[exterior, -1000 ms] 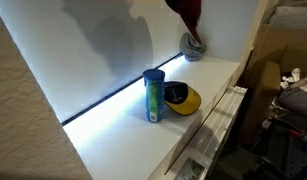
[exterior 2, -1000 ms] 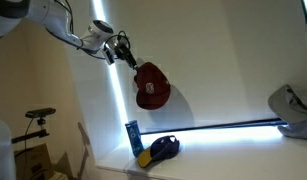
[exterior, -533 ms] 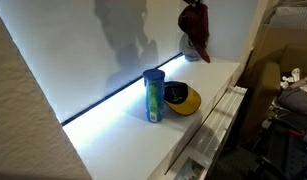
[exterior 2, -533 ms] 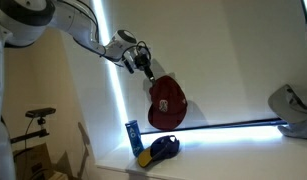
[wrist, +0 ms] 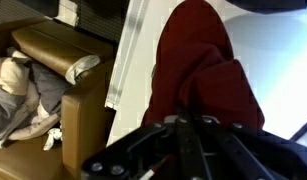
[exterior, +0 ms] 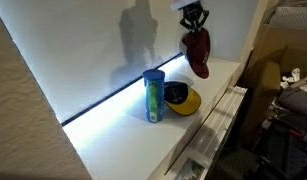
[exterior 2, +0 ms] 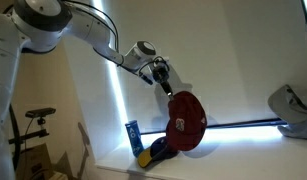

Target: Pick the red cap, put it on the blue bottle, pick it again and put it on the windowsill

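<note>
The red cap (exterior: 199,52) goes down and outward next for release on clear space, since the bare sill beyond the yellow-brimmed dark blue cap (exterior: 195,82) lies below and outward of my gripper.
My gripper (exterior: 194,17) is shut on the red cap (exterior: 199,52), which hangs from it in the air above the windowsill (exterior: 133,135). In an exterior view the cap (exterior 2: 185,122) dangles below the gripper (exterior 2: 165,80), above and to the right of the blue bottle (exterior 2: 133,137). The blue bottle (exterior: 153,96) stands upright on the sill with a green-yellow label. The wrist view shows the cap (wrist: 203,70) filling the space in front of the shut jaws (wrist: 188,130).
A dark blue cap with a yellow brim (exterior: 180,97) lies beside the bottle; it also shows in an exterior view (exterior 2: 158,150). A bright light strip (exterior: 113,100) runs along the sill's back. An armchair with cloths (wrist: 43,80) and clutter (exterior: 288,90) stand off the sill.
The arm has carried the red cap down and sideways, lower toward the sill, nearer the dark blue cap. The bottle and dark blue cap have not moved.
</note>
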